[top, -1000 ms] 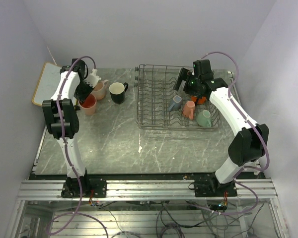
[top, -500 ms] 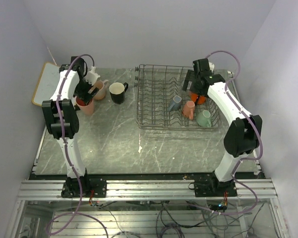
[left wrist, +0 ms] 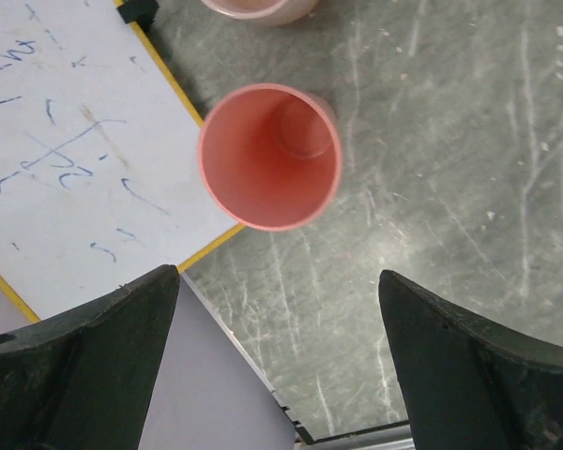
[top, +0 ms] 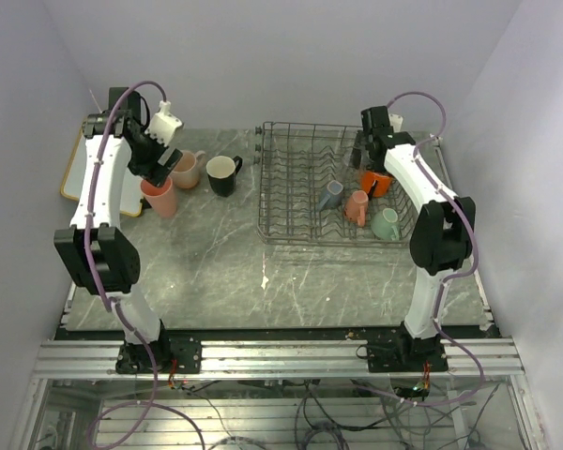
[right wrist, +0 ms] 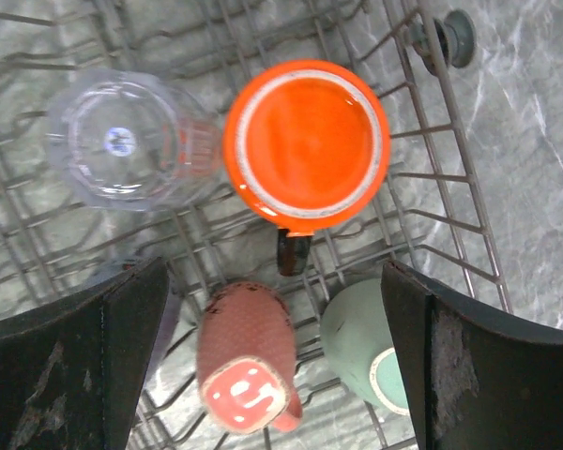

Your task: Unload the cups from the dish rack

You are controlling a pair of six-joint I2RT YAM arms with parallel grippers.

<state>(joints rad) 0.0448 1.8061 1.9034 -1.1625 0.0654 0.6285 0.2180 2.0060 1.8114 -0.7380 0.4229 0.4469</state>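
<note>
I will next move my open right gripper down into the rack (top: 291, 187) onto the orange cup's handle (top: 374, 187). That handle sticks out below it, between its two fingers.
The pink tumbler (top: 160, 198) (left wrist: 270, 155) stands upright on the table beside the pale pink mug (top: 185, 171) and the black mug (top: 223, 174). My left gripper (top: 158, 165) (left wrist: 277, 361) hangs open just above the tumbler, holding nothing. In the dish rack (top: 291, 187) lie the orange cup (top: 375, 181) (right wrist: 307, 136), the clear glass (right wrist: 122, 141), the grey-blue cup (top: 330, 195), the salmon cup (top: 357, 207) (right wrist: 247, 370) and the mint green cup (top: 386, 224) (right wrist: 366, 347). My right gripper (top: 364, 155) (right wrist: 274, 361) hovers open over the orange and salmon cups, touching none.
A white board with a yellow wooden frame (top: 79, 159) (left wrist: 66, 141) lies at the table's left edge, right next to the tumbler. The rack's tines and wire walls (right wrist: 432, 178) surround the cups. Lilac walls close in on three sides.
My left gripper opened, let go of the pink tumbler and rose above it. My right arm swung toward the rack's far right corner, over the orange cup.
</note>
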